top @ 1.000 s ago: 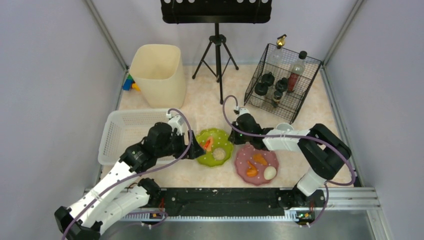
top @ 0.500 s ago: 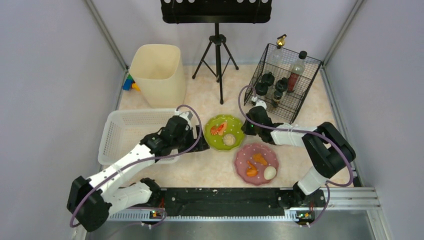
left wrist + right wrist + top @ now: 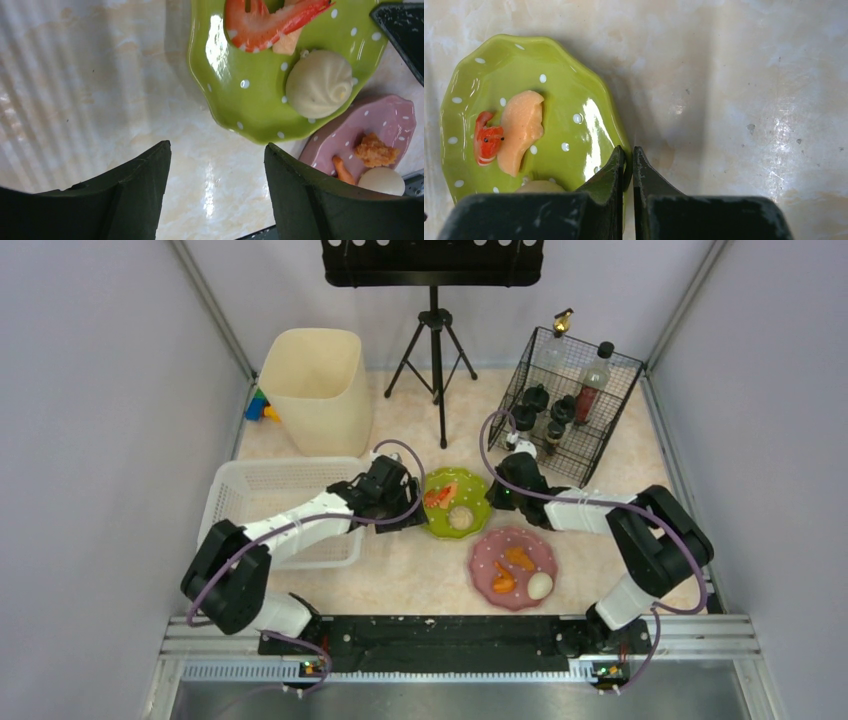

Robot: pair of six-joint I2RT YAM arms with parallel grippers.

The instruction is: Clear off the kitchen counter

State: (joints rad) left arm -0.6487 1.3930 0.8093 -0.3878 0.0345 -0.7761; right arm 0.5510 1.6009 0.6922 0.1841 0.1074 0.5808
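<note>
I will next move my right gripper slightly outward with the plate and open it to release the plate's rim, because bare counter beyond the plate [image 3: 474, 459] [image 3: 596, 32] lies outward of my fingers.
The green dotted plate [image 3: 468, 485] carries a shrimp, an orange piece and a white bun, over the middle of the kitchen counter [image 3: 420, 580]. My right gripper [image 3: 493, 498] is shut on the plate's right rim; in the right wrist view the fingertips [image 3: 620, 155] pinch the green plate [image 3: 569, 95] edge. My left gripper [image 3: 415, 515] is open and empty just left of the plate; in the left wrist view it [image 3: 217, 145] hovers over bare counter [image 3: 100, 75] below the green plate [image 3: 250, 105]. The pink plate [image 3: 545, 552] with food lies nearer the bases.
A white slotted basket [image 3: 250, 500] sits at the left under my left arm. A cream bin [image 3: 315, 390] and coloured blocks [image 3: 262, 408] stand at the far left. A black wire rack [image 3: 565, 405] with bottles is at the far right. A tripod stand [image 3: 435, 350] is at the back.
The green plate has moved away from the bases and to the right, held by my right gripper. My left arm has stretched out and followed it, jaws open.
</note>
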